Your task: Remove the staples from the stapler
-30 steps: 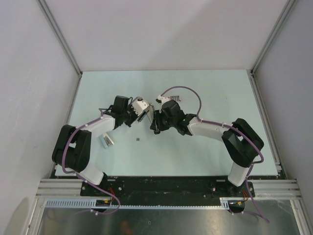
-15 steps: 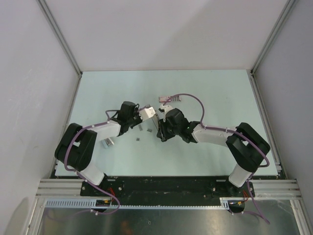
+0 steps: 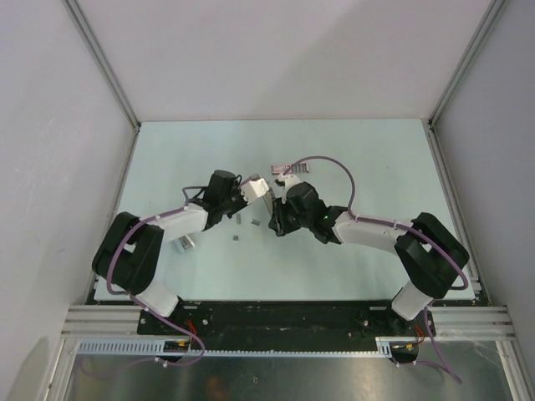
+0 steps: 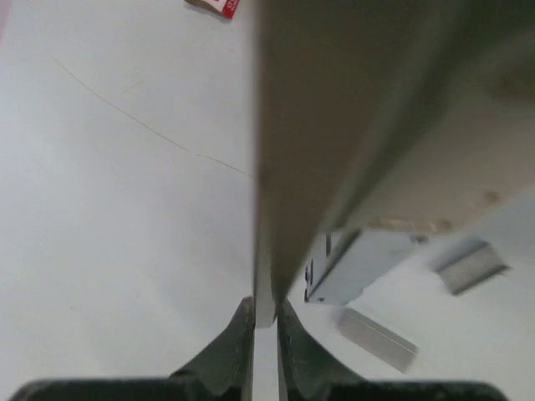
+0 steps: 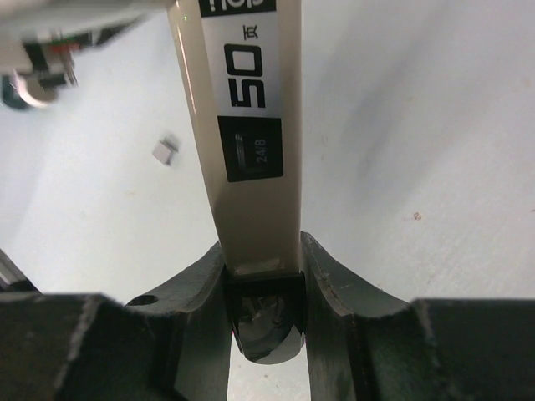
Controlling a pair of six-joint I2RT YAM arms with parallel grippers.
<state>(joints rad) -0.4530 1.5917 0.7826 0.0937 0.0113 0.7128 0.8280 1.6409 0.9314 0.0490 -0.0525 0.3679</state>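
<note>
Staples are already lying loose, so my right gripper should move down and to the left in the top view and let go of the stapler on the tabletop next to the grey strip.
The stapler (image 3: 256, 190), beige-white with a "50" label (image 5: 247, 100), hangs between both arms above the mid-table. My left gripper (image 4: 265, 313) is shut on a thin edge of its lid (image 4: 351, 125), and the metal magazine (image 4: 355, 266) shows below that. My right gripper (image 5: 263, 259) is shut on the stapler's black rear end, seen from above at the right gripper (image 3: 277, 219). Staples lie loose on the table: a grey strip (image 4: 376, 338), another strip (image 4: 471, 267), and a small bit (image 5: 165, 151). From above, staples (image 3: 251, 221) lie under the stapler and another staple piece (image 3: 237, 237) lies nearer.
A flat pink-grey object (image 3: 290, 169) lies just beyond the grippers, its red corner (image 4: 219, 7) in the left wrist view. A small silvery piece (image 3: 183, 243) rests by the left arm's forearm. White walls and metal posts bound the table (image 3: 376, 159).
Both grippers moved slightly nearer and to the right with the stapler. A grey staple strip now lies on the table under the stapler that was not there one second ago.
</note>
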